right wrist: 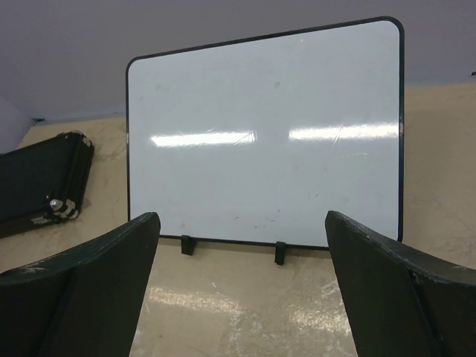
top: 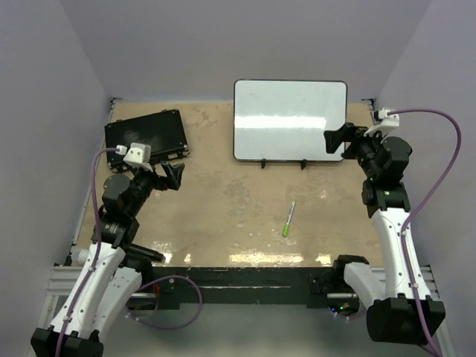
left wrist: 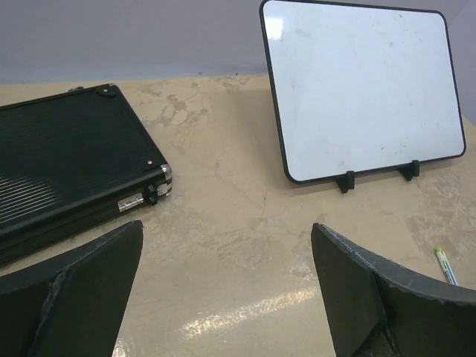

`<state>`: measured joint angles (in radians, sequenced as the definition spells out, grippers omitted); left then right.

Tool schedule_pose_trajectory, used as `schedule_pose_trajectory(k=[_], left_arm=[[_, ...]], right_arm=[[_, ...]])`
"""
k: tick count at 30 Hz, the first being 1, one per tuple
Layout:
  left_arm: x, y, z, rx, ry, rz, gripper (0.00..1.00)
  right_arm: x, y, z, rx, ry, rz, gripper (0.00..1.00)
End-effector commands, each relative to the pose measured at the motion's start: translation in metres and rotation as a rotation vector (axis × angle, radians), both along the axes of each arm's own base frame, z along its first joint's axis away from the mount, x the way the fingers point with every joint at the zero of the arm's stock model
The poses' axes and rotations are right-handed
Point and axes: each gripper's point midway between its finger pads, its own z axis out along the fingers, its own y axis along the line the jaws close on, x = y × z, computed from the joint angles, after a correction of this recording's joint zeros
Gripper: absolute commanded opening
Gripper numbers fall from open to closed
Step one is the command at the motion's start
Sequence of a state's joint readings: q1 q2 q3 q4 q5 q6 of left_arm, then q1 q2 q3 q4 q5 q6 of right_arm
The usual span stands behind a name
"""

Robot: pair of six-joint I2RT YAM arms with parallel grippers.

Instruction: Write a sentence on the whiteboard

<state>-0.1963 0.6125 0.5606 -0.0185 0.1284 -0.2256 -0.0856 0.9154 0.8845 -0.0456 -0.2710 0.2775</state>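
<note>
My left gripper will next swing to the right in the top view, tilt down and lower onto the marker pen's near green end (top: 285, 231), because the marker pen lies flat.
The whiteboard (top: 290, 119) stands propped on two small black feet at the back of the table, its white face blank; no sentence shows on it (left wrist: 364, 89) (right wrist: 264, 141). A marker pen (top: 288, 219) with a green end lies on the table in front of the board, and its tip (left wrist: 445, 264) shows at the right edge of the left wrist view. My left gripper (top: 172, 175) (left wrist: 227, 227) hovers open and empty at the left, near the black case. My right gripper (top: 336, 140) (right wrist: 242, 216) is open and empty, facing the board's right side.
A flat black case (top: 145, 134) (left wrist: 67, 163) (right wrist: 41, 182) with metal latches lies closed at the back left. The tan tabletop (top: 223, 201) is walled by grey panels at the back and sides. A black rail (top: 245, 279) runs along the near edge between the arm bases.
</note>
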Motion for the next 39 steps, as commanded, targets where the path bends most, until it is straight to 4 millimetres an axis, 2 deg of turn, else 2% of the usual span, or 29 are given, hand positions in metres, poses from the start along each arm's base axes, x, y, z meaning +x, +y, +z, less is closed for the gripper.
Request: schedule_pose_trajectory(k=[1,7,9,15,21,22,24,25,26,27,28,29,30,31,32,34,35,36,37,38,39], left_arm=[[0.001,-0.006,0.014,-0.023,-0.034,-0.034,1.0],[0.0,-0.013,0.011,-0.024,-0.021,-0.075,1.0],[-0.001,-0.021,0.009,-0.025,-0.012,-0.12,1.0],[-0.007,-0.051,0.002,-0.093,0.049,-0.26,1.0],[-0.027,-0.101,-0.013,-0.204,0.186,-0.398,1.0],[-0.036,-0.115,-0.014,-0.206,0.2,-0.44,1.0],[-0.039,-0.126,-0.013,-0.222,0.218,-0.434,1.0],[-0.051,-0.143,-0.012,-0.223,0.228,-0.481,1.0],[-0.049,-0.15,-0.016,-0.22,0.243,-0.468,1.0],[-0.052,-0.159,-0.012,-0.222,0.244,-0.479,1.0],[-0.065,-0.177,-0.013,-0.202,0.254,-0.53,1.0],[-0.058,-0.185,-0.027,-0.16,0.287,-0.489,1.0],[-0.057,-0.194,-0.02,-0.142,0.28,-0.491,1.0],[-0.064,-0.207,-0.025,-0.113,0.301,-0.516,1.0],[-0.062,-0.219,-0.041,-0.076,0.343,-0.516,1.0],[-0.066,-0.241,-0.037,-0.076,0.348,-0.559,1.0],[-0.062,-0.249,-0.051,-0.049,0.374,-0.537,1.0],[-0.061,-0.259,-0.045,-0.052,0.367,-0.547,0.99],[-0.067,-0.27,-0.048,-0.038,0.375,-0.566,0.99],[-0.065,-0.278,-0.061,-0.01,0.4,-0.556,0.99],[-0.065,-0.288,-0.056,-0.012,0.395,-0.562,0.98]], right_arm=[[-0.001,0.0,0.019,0.012,-0.047,-0.004,0.99],[-0.002,0.006,0.014,-0.007,-0.05,0.043,0.99],[-0.003,0.01,0.0,-0.026,-0.032,0.073,0.99],[-0.016,0.031,0.0,-0.116,-0.103,0.224,0.99],[-0.035,0.064,-0.019,-0.219,-0.158,0.489,0.99],[-0.036,0.065,-0.021,-0.254,-0.17,0.511,0.98],[-0.036,0.065,-0.025,-0.281,-0.157,0.525,0.99],[-0.035,0.063,-0.026,-0.288,-0.151,0.517,0.99],[-0.035,0.063,-0.026,-0.298,-0.147,0.521,0.99],[-0.035,0.064,-0.026,-0.302,-0.146,0.528,0.99],[-0.034,0.064,-0.024,-0.306,-0.152,0.53,0.99],[-0.036,0.063,-0.026,-0.302,-0.129,0.534,0.99],[-0.035,0.063,-0.025,-0.306,-0.126,0.532,0.99],[-0.034,0.062,-0.027,-0.312,-0.123,0.534,0.99],[-0.034,0.061,-0.026,-0.317,-0.122,0.53,0.99],[-0.032,0.06,-0.029,-0.315,-0.11,0.526,0.99],[-0.031,0.059,-0.03,-0.319,-0.104,0.525,0.99],[-0.031,0.058,-0.03,-0.323,-0.102,0.521,0.99],[-0.03,0.058,-0.032,-0.322,-0.095,0.523,0.99],[-0.03,0.057,-0.032,-0.323,-0.092,0.519,0.99],[-0.029,0.057,-0.032,-0.324,-0.089,0.517,0.99]])
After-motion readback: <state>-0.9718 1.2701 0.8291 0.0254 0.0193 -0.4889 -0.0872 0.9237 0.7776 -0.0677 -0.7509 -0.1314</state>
